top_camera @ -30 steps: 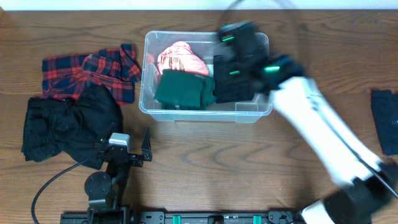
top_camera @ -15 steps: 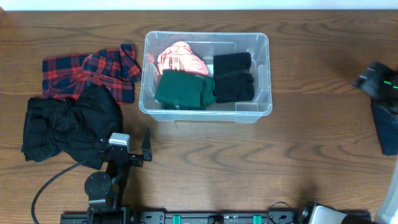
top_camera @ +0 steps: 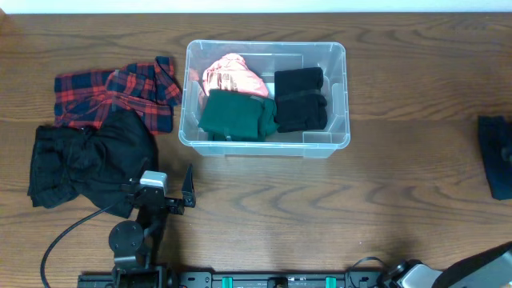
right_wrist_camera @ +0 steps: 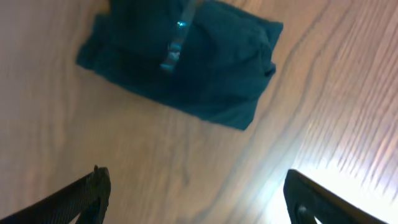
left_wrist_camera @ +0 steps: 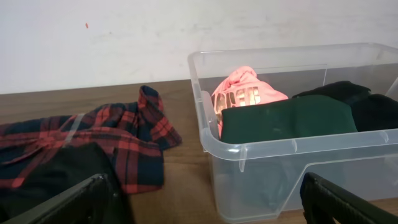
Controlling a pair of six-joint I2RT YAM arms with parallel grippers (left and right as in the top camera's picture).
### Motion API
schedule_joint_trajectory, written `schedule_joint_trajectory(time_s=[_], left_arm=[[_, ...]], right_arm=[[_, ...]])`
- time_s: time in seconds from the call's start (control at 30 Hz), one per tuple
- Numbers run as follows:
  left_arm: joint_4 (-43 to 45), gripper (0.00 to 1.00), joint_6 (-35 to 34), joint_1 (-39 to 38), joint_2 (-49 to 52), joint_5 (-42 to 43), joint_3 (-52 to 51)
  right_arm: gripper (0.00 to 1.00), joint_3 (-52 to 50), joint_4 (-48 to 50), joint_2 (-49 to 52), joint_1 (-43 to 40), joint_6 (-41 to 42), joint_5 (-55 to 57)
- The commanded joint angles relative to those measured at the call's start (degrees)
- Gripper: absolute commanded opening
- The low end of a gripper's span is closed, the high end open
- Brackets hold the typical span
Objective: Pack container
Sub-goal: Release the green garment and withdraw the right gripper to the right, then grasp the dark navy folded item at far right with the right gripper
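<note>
The right gripper moves outward and down onto the dark blue garment's edge by the bright glare next, since bare wood beside it leaves a finger room.
The clear plastic container stands at the table's middle back. It holds a pink garment, a folded green one and a folded black one. My left gripper is open and empty at the front left, facing the container's near wall. In the left wrist view it has nothing between its jaws. My right gripper is open and empty above the wood, with a folded dark blue garment ahead of it. Its jaws are out of the overhead view.
A red plaid shirt and a crumpled black garment lie left of the container. The dark blue garment lies at the table's right edge. Part of the right arm shows at the bottom right.
My right arm has left the container and swung right, out of the overhead view. The black garment stays in the bin. The left arm has not moved.
</note>
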Motion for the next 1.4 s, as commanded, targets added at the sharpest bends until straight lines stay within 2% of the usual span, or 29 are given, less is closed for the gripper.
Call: schedule_joint_trajectory(time_s=[0.0, 0.1, 0.2, 0.27, 0.37, 0.43, 0.73, 0.97, 1.37], left_arm=[[-1.8, 0.98, -0.5, 0.2, 0.0, 0.2, -1.1], [-1.8, 0.98, -0.5, 0.2, 0.0, 0.2, -1.1], [-1.8, 0.98, -0.5, 0.2, 0.0, 0.2, -1.1], [-1.8, 0.98, -0.5, 0.2, 0.0, 0.2, -1.1], [-1.8, 0.98, -0.5, 0.2, 0.0, 0.2, -1.1], [-1.8, 0.98, -0.5, 0.2, 0.0, 0.2, -1.1], [-1.8, 0.98, -0.5, 0.2, 0.0, 0.2, -1.1], [-1.8, 0.98, -0.5, 0.2, 0.0, 0.2, -1.1], [-1.8, 0.98, -0.5, 0.2, 0.0, 0.2, -1.1]], right_arm=[[0.86, -3.3, 4.5, 1.6, -2.1, -8.0, -2.1], [0.91, -4.9, 10.0, 4.0, -3.1, -10.4, -4.3], [0.9, -5.0, 14.5, 7.4, -3.2, -14.8, -7.9], [0.88, -5.0, 16.7, 9.6, -3.2, -15.0, -8.1], [0.8, -5.0, 18.6, 12.7, -3.3, -14.4, -8.0], [0.74, -5.0, 19.4, 14.0, -3.6, -13.4, -7.8], [0.68, -4.9, 19.1, 14.7, -8.7, -9.6, -4.0], [0.68, -4.9, 16.9, 14.7, -13.1, -5.7, -0.1], [0.66, -4.9, 24.5, 17.8, -13.2, -7.3, -3.5]])
